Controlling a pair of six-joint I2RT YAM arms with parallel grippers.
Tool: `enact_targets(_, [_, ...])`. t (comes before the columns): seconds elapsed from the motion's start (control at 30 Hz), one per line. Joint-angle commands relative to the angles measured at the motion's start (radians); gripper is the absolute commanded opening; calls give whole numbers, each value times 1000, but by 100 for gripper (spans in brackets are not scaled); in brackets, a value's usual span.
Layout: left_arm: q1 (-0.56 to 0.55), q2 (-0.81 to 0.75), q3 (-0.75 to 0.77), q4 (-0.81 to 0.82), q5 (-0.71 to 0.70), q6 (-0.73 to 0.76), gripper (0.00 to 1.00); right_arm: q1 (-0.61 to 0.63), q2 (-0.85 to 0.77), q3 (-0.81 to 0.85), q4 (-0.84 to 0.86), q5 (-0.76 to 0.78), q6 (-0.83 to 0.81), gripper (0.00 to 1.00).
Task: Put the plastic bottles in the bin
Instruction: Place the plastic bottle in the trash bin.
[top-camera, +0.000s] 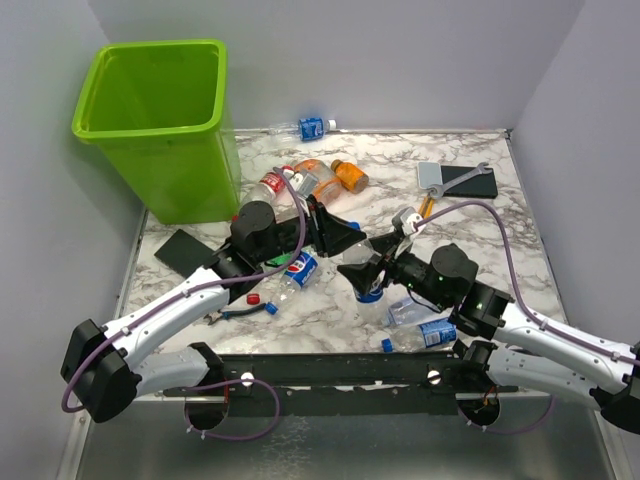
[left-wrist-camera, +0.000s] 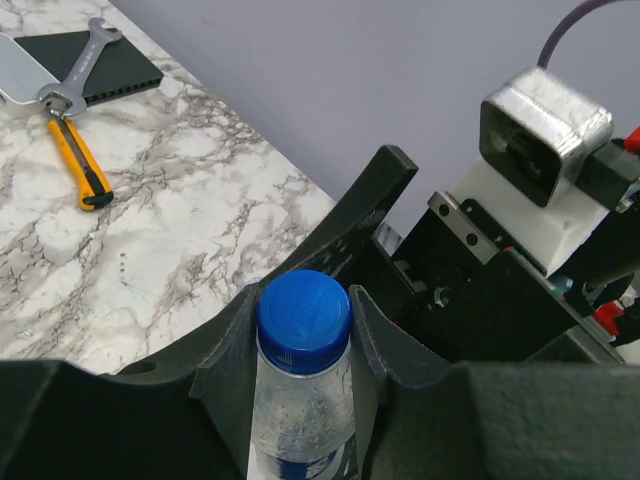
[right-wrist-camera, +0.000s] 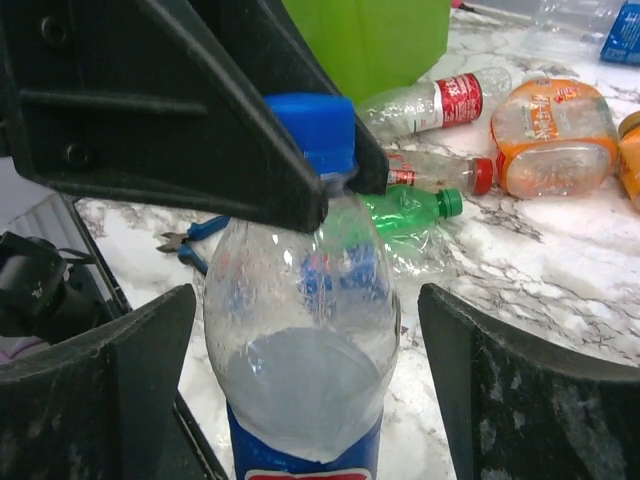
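Observation:
I will raise my left gripper outward over the bin's opening (top-camera: 152, 88), to its left in the top view, and release the bottle, as my right gripper is open.
A clear plastic bottle (top-camera: 371, 283) with a blue cap (left-wrist-camera: 303, 315) and a blue label stands upright between both arms. My left gripper (left-wrist-camera: 304, 305) is shut on its neck just under the cap. My right gripper (right-wrist-camera: 305, 300) is open, its fingers (right-wrist-camera: 150, 350) standing off either side of the bottle's body (right-wrist-camera: 305, 350) with gaps showing. The lime-green bin (top-camera: 190, 170) stands at the far left. More bottles lie on the table: orange ones (top-camera: 315, 178), a green one (right-wrist-camera: 410, 210), a red-labelled one (right-wrist-camera: 440, 100) and a blue-labelled one (top-camera: 295, 275).
Blue-handled pliers (top-camera: 245, 310) lie near the left arm. Black pads (top-camera: 185, 250) (top-camera: 470, 182), a wrench and an orange utility knife (left-wrist-camera: 80, 165) sit on the marble top. Two crushed bottles (top-camera: 420, 330) lie by the right arm, another (top-camera: 315, 127) at the back wall.

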Motion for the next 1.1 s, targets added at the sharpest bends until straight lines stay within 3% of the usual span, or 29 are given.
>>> enact_targets(0.0, [-18, -39, 41, -62, -92, 65, 0, 6, 8, 104, -156, -17, -2, 98])
enact_targets(0.13, [-11, -61, 97, -142, -150, 129, 0, 5, -36, 110, -277, -14, 15, 100])
enact_targets(0.3, [5, -40, 144, -123, -79, 91, 0, 5, -76, 70, -303, -7, 44, 95])
enact_targets(0.37, [5, -35, 141, -84, -57, 52, 0, 5, -70, 59, -291, -5, 49, 88])
enact_targets(0.53, [5, -34, 134, -25, -17, -19, 0, 5, -44, 53, -244, -6, 55, 61])
enact_targets(0.57, [5, -36, 135, -24, -17, -26, 4, 6, -42, 51, -228, -13, 53, 57])
enact_targets(0.63, [6, -40, 135, -24, -18, -36, 26, 5, -34, 53, -208, -27, 47, 52])
enact_targets(0.67, [4, -43, 135, -24, -19, -38, 32, 5, -30, 56, -203, -35, 44, 51])
enact_targets(0.73, [5, -47, 134, -24, -17, -40, 35, 6, -17, 61, -194, -43, 38, 49])
enact_targets(0.77, [5, -48, 133, -23, -17, -40, 33, 5, -12, 63, -190, -45, 38, 49])
enact_targets(0.8, [5, -49, 132, -25, -16, -38, 23, 5, -9, 63, -187, -46, 39, 49])
enact_targets(0.83, [5, -50, 132, -27, -17, -34, 10, 5, -7, 65, -188, -44, 41, 51])
enact_targets(0.87, [5, -51, 135, -37, -26, -25, 0, 5, -4, 69, -193, -40, 48, 61])
enact_targets(0.93, [6, -58, 154, -82, -71, 16, 0, 5, -3, 80, -211, -43, 60, 88])
enact_targets(0.97, [6, -63, 169, -123, -99, 46, 0, 5, -7, 86, -221, -47, 68, 97])
enact_targets(1.07, [6, -73, 228, -215, -236, 147, 0, 5, -34, 133, -264, -55, 88, 100])
